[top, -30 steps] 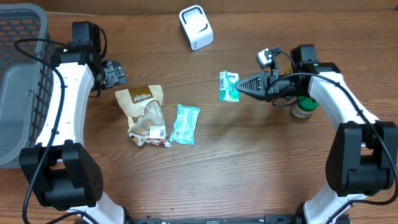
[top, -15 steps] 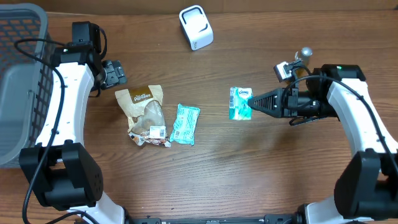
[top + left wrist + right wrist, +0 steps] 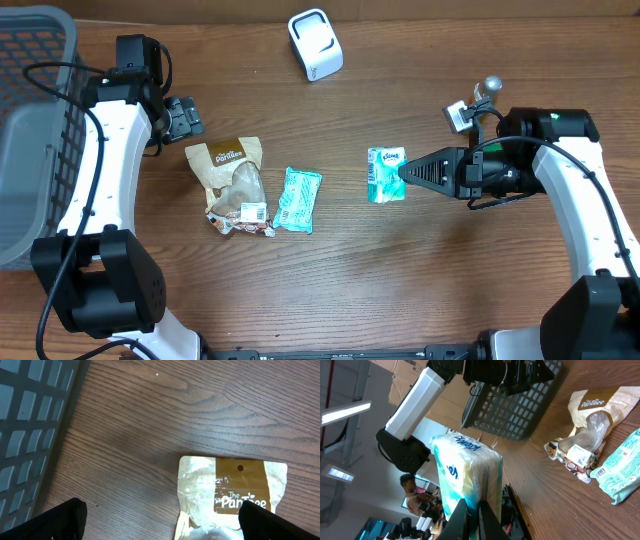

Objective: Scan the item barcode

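My right gripper needs to lower and tilt next over the bare tabletop by the teal packet, to the left in the overhead view, and release the pack there.
My right gripper [image 3: 404, 173] is shut on a teal and white tissue pack [image 3: 386, 175], held above the table right of centre. In the right wrist view the two fingers of that gripper [image 3: 472, 503] pinch the pack [image 3: 465, 472] at its lower edge. The white barcode scanner [image 3: 315, 43] stands at the far edge of the table, well away from the pack. A barcode on the pack shows in the overhead view. My left gripper [image 3: 185, 118] stands open at the left, just behind a brown snack bag [image 3: 232, 178]; its fingers [image 3: 60, 520] hold nothing.
A teal packet [image 3: 298, 199] lies beside the snack bag [image 3: 235, 492]. A grey basket [image 3: 30, 120] fills the left edge, with its wall [image 3: 30, 420] close to the left gripper. The right wrist view shows the basket [image 3: 520, 405] and both packets [image 3: 620, 470] beyond the pack.
The right arm has carried the tissue pack away from the scanner side, toward the front and a little right. The left arm has not moved.
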Robot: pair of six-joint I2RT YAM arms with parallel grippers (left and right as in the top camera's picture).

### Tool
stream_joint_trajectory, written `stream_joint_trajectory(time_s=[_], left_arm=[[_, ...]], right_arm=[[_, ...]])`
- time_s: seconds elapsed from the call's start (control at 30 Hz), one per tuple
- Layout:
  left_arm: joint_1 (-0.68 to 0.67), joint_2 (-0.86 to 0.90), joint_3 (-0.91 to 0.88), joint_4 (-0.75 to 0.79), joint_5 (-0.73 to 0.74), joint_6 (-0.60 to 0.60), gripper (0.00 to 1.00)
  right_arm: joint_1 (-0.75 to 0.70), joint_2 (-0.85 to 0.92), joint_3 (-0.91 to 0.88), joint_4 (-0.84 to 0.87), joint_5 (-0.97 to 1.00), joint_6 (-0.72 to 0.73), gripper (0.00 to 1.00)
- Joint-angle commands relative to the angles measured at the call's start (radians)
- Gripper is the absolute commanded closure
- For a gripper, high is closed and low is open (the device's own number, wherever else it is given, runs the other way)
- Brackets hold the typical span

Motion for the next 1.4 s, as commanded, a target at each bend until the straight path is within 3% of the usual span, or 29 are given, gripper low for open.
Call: stream_joint_trajectory(time_s=[0.0,0.3,1.1,1.37], left_arm=[[-0.007,-0.017,0.008,0.001,-0.013,0.004,0.00],[-0.007,-0.017,0.008,0.001,-0.013,0.004,0.00],[-0.007,-0.017,0.008,0.001,-0.013,0.004,0.00],[-0.007,-0.017,0.008,0.001,-0.013,0.004,0.00]], right_arm=[[0.006,-0.027,0.000,0.000,-0.023,0.000,0.96],[0.108,-0.027,0.000,0.000,-0.037,0.003,0.96],[0.109,-0.027,0.000,0.000,-0.046,0.003,0.96],[0.109,-0.027,0.000,0.125,-0.008,0.005,0.96]])
